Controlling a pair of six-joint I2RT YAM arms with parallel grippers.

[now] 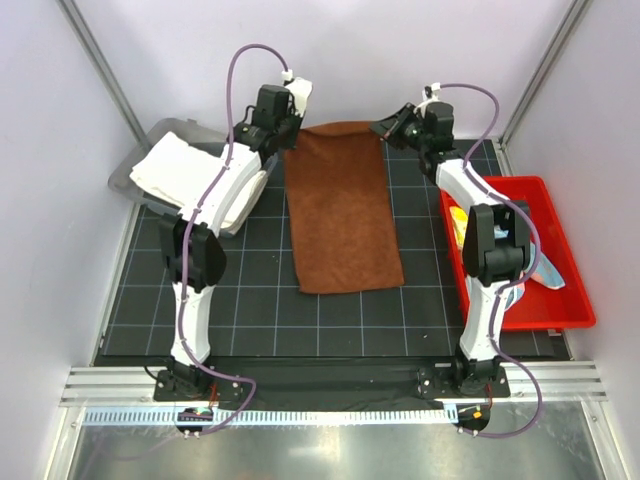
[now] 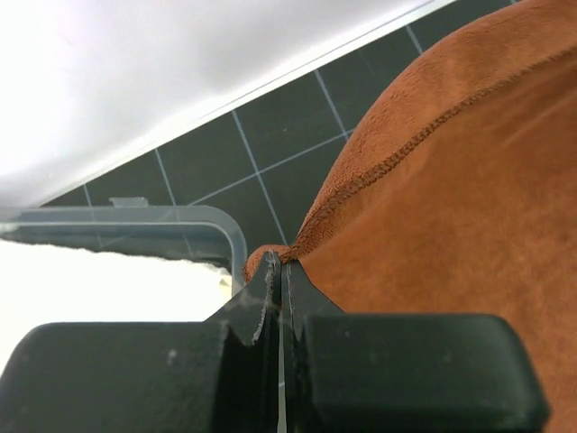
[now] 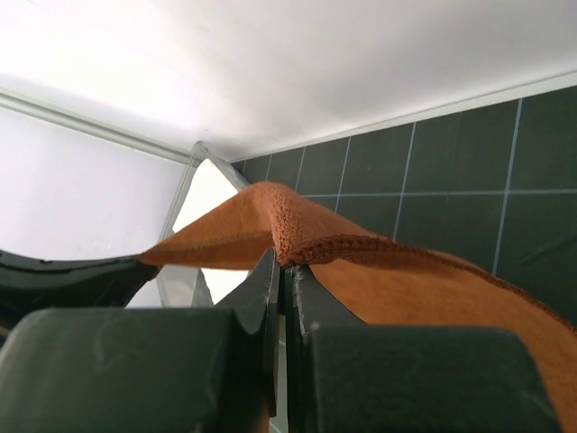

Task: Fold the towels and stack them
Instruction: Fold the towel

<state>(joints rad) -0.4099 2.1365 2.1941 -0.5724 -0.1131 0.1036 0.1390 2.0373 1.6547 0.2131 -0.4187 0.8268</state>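
Note:
My right gripper carries its towel corner back over the rust-brown towel [image 1: 342,210] next. It then releases down on the unfolded towel's near corner by the red bin.
A rust-brown towel [image 1: 342,210] lies stretched lengthwise down the middle of the black grid mat. My left gripper [image 1: 288,128] is shut on its far left corner [image 2: 270,256], and my right gripper [image 1: 385,130] is shut on its far right corner [image 3: 290,245]; both corners are lifted slightly off the mat. A cream-white towel [image 1: 190,180] lies folded in the clear bin [image 1: 150,140] at the left. In the red bin [image 1: 565,300] at the right lie a yellow towel [image 1: 458,222] and a light-blue towel [image 1: 548,270], partly hidden by the right arm.
The back wall stands close behind both grippers. The clear bin's rim [image 2: 216,221] is just left of the left gripper. Metal frame posts rise at the back corners. An aluminium rail [image 1: 330,385] runs along the near edge by the arm bases.

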